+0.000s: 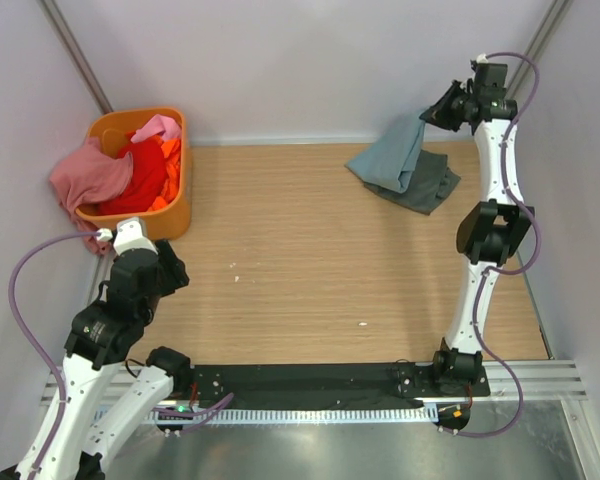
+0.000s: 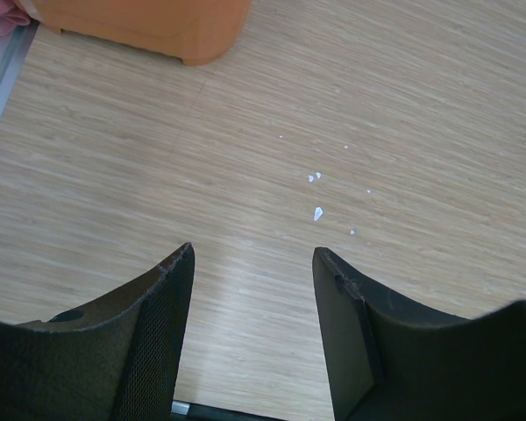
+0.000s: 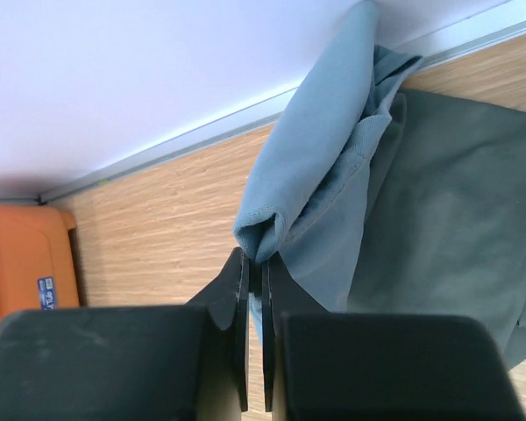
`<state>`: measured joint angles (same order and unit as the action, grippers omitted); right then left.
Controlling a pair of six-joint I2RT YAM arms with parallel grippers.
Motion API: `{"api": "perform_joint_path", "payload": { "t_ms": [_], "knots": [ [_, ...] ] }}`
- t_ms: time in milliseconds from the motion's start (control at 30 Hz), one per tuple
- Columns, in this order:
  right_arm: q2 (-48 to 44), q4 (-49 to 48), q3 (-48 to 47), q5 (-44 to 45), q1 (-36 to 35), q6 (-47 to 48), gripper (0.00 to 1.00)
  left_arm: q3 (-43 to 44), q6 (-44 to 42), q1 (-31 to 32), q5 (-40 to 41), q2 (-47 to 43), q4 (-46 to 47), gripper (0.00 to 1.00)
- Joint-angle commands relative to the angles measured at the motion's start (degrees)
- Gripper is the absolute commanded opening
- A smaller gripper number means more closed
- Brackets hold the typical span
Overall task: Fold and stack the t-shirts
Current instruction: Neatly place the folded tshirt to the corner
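Observation:
My right gripper moves down to the right in the top view next. It then releases the blue-teal shirt's fold over the grey-green shirt's uncovered side [image 1: 439,180] [image 3: 456,202], which lies below it that way.
My right gripper [image 1: 430,113] is shut on a fold of the dusty blue-teal t-shirt [image 1: 392,153] and holds it up at the table's far right corner; the pinch shows in the right wrist view [image 3: 257,256], with the blue-teal shirt [image 3: 307,175] hanging from it. The shirt's lower part drapes onto the dark grey-green t-shirt [image 1: 432,183], also in the wrist view [image 3: 456,228], which lies flat on the table. Pink [image 1: 92,176], red [image 1: 138,172] and orange [image 1: 170,160] shirts are piled in the orange basket [image 1: 165,218]. My left gripper [image 2: 252,254] is open and empty above bare wood near the basket.
The orange basket stands at the far left corner, its corner also in the left wrist view [image 2: 193,35]. White walls close the back and sides. Small white specks [image 2: 317,213] lie on the wooden table. A black strip and metal rail [image 1: 310,385] run along the near edge.

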<state>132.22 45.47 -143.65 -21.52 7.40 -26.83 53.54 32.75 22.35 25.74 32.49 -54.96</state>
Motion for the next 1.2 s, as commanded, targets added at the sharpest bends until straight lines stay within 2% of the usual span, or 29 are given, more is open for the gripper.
{"api": "perform_joint_path", "payload": {
  "t_ms": [0,267,467,500,533,567,600,667,767,967,1000,1067,1100,1167],
  "knots": [
    [-0.04,-2.50,-2.78,-3.18,2.71,-2.35,0.01,-0.10,0.29,-0.38,0.98,0.03,2.14,0.58],
    [-5.30,-5.21,11.10,-5.90,7.80,0.20,0.01,0.07,0.29,-0.38,1.07,0.82,1.96,0.58],
    [-2.15,-7.41,20.16,-10.03,18.08,-0.06,0.01,0.08,0.56,-0.38,1.42,0.82,1.79,0.58],
    [0.03,-6.72,20.34,-8.38,18.70,0.02,0.14,0.07,0.47,-0.38,1.33,0.82,1.87,0.58],
    [1.70,-6.02,19.56,-7.41,19.31,0.54,0.38,-0.01,0.47,-0.38,1.33,0.73,1.96,0.58],
    [3.29,-4.53,18.07,-6.27,19.32,1.77,0.68,0.07,0.47,-0.38,1.33,0.73,1.96,0.58],
    [5.74,-0.60,14.40,-5.12,19.15,2.56,0.73,0.16,0.47,-0.38,1.25,0.82,1.96,0.58],
    [5.51,0.93,13.49,-2.22,18.01,3.62,0.78,0.16,0.47,-0.38,1.16,0.91,1.87,0.58],
    [-2.91,-3.54,21.55,2.60,14.77,4.07,0.80,0.07,0.56,-0.38,1.33,0.38,1.79,0.58],
    [-19.33,-9.09,39.92,4.11,9.04,3.28,0.80,-0.01,0.38,-0.38,0.98,-0.06,1.96,0.58],
    [-21.81,-11.09,46.12,4.29,7.47,3.01,0.80,-0.10,0.38,-0.38,0.98,-0.15,2.05,0.58],
    [-27.95,-13.73,52.74,5.34,5.88,2.05,0.80,-0.01,0.38,-0.38,0.90,-0.41,2.05,0.58],
    [-29.38,-15.14,57.65,6.65,4.13,2.22,0.80,-0.10,0.30,-0.38,0.89,-0.85,2.14,0.58],
    [-31.40,-16.02,61.02,8.33,2.72,2.31,0.80,-0.28,0.21,-0.38,0.63,-1.20,2.40,0.58]
  ]
}}
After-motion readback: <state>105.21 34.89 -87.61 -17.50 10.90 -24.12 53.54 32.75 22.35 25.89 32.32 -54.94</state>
